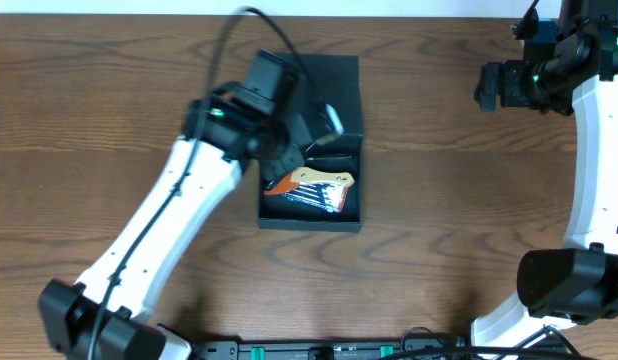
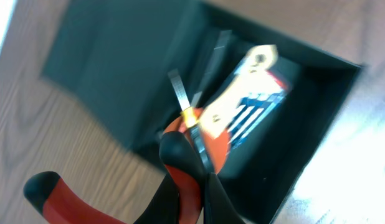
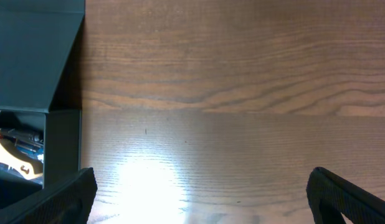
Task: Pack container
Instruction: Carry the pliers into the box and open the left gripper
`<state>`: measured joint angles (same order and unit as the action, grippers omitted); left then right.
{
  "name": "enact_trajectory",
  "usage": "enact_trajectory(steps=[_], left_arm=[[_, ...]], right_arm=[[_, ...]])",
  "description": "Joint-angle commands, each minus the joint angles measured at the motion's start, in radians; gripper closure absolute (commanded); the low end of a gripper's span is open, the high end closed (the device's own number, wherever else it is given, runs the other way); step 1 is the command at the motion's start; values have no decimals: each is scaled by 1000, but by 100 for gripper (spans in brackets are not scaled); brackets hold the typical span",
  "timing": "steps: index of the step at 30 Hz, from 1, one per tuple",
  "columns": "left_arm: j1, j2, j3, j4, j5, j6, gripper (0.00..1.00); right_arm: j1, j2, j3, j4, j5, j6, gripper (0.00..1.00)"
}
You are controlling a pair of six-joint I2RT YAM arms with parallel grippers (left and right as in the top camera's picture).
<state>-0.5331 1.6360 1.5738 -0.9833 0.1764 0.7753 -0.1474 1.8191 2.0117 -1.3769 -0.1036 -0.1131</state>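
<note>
My left gripper will next bring the pliers (image 2: 186, 165) back and down and release them on the bare near part of the container's bottom, which is below and back from it.
The dark teal container (image 1: 309, 222) lies open mid-table, its flap lid (image 1: 334, 75) folded back away from me. Inside rests a tan-handled tool on a clear case of small tools (image 1: 319, 185). My left gripper (image 1: 289, 160) hovers over the container's left part, shut on one handle of red-and-black pliers (image 2: 186, 165). The held handle's black end points into the container (image 2: 317, 124). The other handle (image 2: 55, 193) sticks out free over the table. My right gripper (image 1: 486, 85) is open at the far right, well away from the container, with nothing between its fingers.
The right wrist view shows bare wood between the open right gripper's fingers (image 3: 202, 196), with the container's lid (image 3: 30, 56) and the case (image 3: 15, 158) at its left edge. The arm bases stand along the near edge.
</note>
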Motion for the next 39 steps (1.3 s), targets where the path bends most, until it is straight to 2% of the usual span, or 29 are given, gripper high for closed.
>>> enact_trajectory(steps=[1, 13, 24, 26, 29, 33, 36, 39], left_arm=[[-29, 59, 6, 0, 27, 111, 94], [-32, 259, -1, -60, 228, 79, 94], [-35, 395, -1, -63, 235, 77, 94], [-35, 399, -1, -63, 235, 77, 77], [-35, 399, -1, -62, 233, 77, 61], [-35, 399, -1, -63, 231, 77, 53], [-35, 392, 2, -67, 218, 65, 52], [-35, 372, 32, -90, 140, -13, 52]], right_arm=[[-2, 3, -7, -4, 2, -8, 1], [-2, 3, -7, -8, 2, -8, 1], [-2, 3, -7, -8, 2, -8, 1], [-2, 3, -7, -7, 2, -8, 1], [-2, 3, -7, -7, 2, -8, 1], [-2, 3, -7, -7, 2, -8, 1], [-2, 3, -7, -5, 2, -8, 1], [-2, 3, -7, 6, 2, -8, 1]])
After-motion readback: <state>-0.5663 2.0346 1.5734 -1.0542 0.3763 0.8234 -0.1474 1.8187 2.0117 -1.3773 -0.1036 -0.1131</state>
